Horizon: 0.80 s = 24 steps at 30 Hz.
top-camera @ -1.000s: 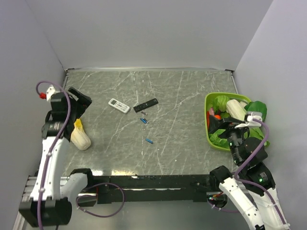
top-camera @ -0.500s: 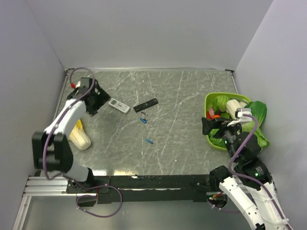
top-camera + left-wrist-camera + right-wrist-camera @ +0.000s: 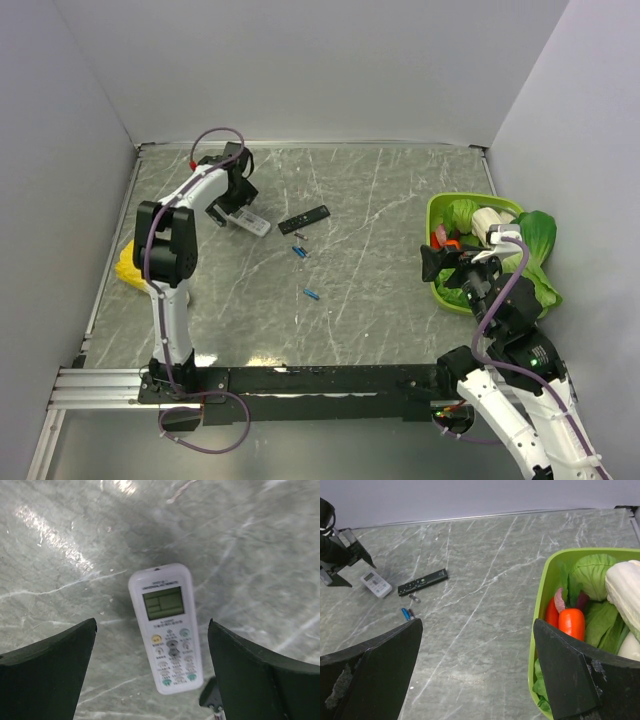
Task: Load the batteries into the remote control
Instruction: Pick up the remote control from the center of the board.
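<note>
I should next lower my left gripper onto the white remote's keys beside the screen [image 3: 247, 220] [image 3: 171, 635] and close across the long sides, because my spread fingers are already on both sides of the remote.
The white remote control [image 3: 250, 222] lies face up at the back left; in the left wrist view [image 3: 167, 627] its dark greenish screen is at the far end. My left gripper [image 3: 230, 205] hovers over it, open and empty, with the remote between its spread fingers [image 3: 151, 625]. One blue battery [image 3: 298, 251] lies near the black remote [image 3: 303, 219], the other [image 3: 312, 294] nearer the front. My right gripper [image 3: 432, 262] is open and empty beside the basket; its view shows the remote [image 3: 376, 584] and one battery [image 3: 405, 613].
A green basket [image 3: 432, 215] of vegetables stands at the right edge, close to my right gripper. A yellow object [image 3: 124, 266] lies at the table's left edge beside the left arm. A small grey piece [image 3: 300, 236] lies just below the black remote.
My left arm has swung from the left edge toward the back and right, so its gripper is now over the white remote. The right gripper has edged left a little.
</note>
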### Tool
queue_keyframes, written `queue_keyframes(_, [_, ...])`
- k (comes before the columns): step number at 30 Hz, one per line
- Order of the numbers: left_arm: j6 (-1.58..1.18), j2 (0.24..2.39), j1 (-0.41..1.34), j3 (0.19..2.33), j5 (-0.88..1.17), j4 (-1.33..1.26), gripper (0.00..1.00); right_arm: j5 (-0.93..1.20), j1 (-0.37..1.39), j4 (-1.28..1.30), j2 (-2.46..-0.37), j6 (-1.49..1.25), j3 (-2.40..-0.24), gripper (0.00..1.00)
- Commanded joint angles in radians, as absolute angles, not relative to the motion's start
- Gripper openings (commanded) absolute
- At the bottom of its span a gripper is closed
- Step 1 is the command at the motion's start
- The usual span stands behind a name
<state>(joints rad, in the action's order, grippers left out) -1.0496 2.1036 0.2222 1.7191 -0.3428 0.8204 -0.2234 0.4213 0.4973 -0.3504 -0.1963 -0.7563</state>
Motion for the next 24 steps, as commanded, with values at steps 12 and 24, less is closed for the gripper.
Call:
queue_keyframes(12, [-1.078, 2.229, 0.253, 1.789, -0.374, 0.887, 0.99, -0.258, 0.426, 0.477, -0.336, -0.14, -0.733, 1.0])
queue_keyframes(24, [-1.026, 2.004, 0.255, 1.576, -0.321, 0.755, 0.36, -0.164, 0.425, 0.477, -0.354, -0.147, -0.742, 1.0])
